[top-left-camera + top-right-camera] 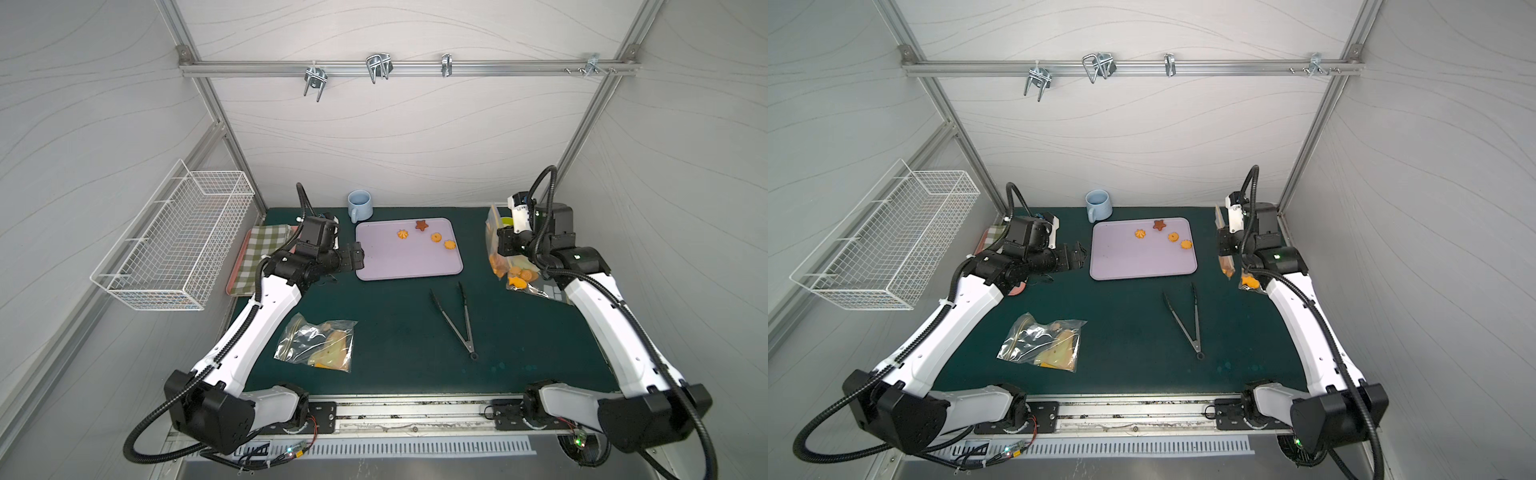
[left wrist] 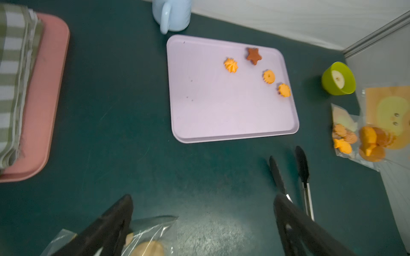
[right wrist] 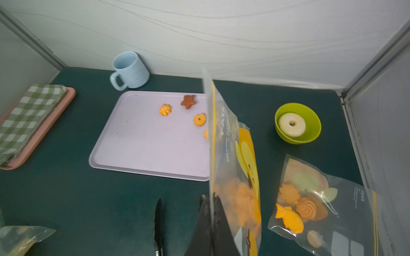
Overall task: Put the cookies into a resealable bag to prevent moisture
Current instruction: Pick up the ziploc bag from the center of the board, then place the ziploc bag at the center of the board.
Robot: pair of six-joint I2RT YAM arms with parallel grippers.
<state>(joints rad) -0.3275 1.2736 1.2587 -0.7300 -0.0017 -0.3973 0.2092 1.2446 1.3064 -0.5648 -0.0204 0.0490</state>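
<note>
I need to move my right gripper down, away from the tray, over the second clear bag (image 1: 525,276) (image 3: 321,206) and let go of the held edge there, because that flat bag is below the gripper.
Several cookies lie on the lilac tray (image 1: 407,268): a dark brown star (image 1: 422,225) and three orange flower shapes, one of them (image 1: 402,235) to its left. My right gripper (image 3: 210,221) is shut on the edge of a resealable bag (image 3: 233,155), holding it upright off the tray's right side, with orange cookies (image 3: 241,199) heaped in its bottom. A second clear bag (image 3: 321,206) with cookies lies flat beside it. My left gripper (image 2: 204,221) hovers open at the tray's left edge (image 1: 357,259), with nothing between its fingers.
Black tongs (image 1: 457,320) lie on the green mat in front of the tray. A third bag (image 1: 316,343) lies front left. A blue mug (image 1: 359,205) stands behind the tray. A green bowl (image 3: 297,123) sits back right. A pink tray with a checked cloth (image 1: 257,257) is at left.
</note>
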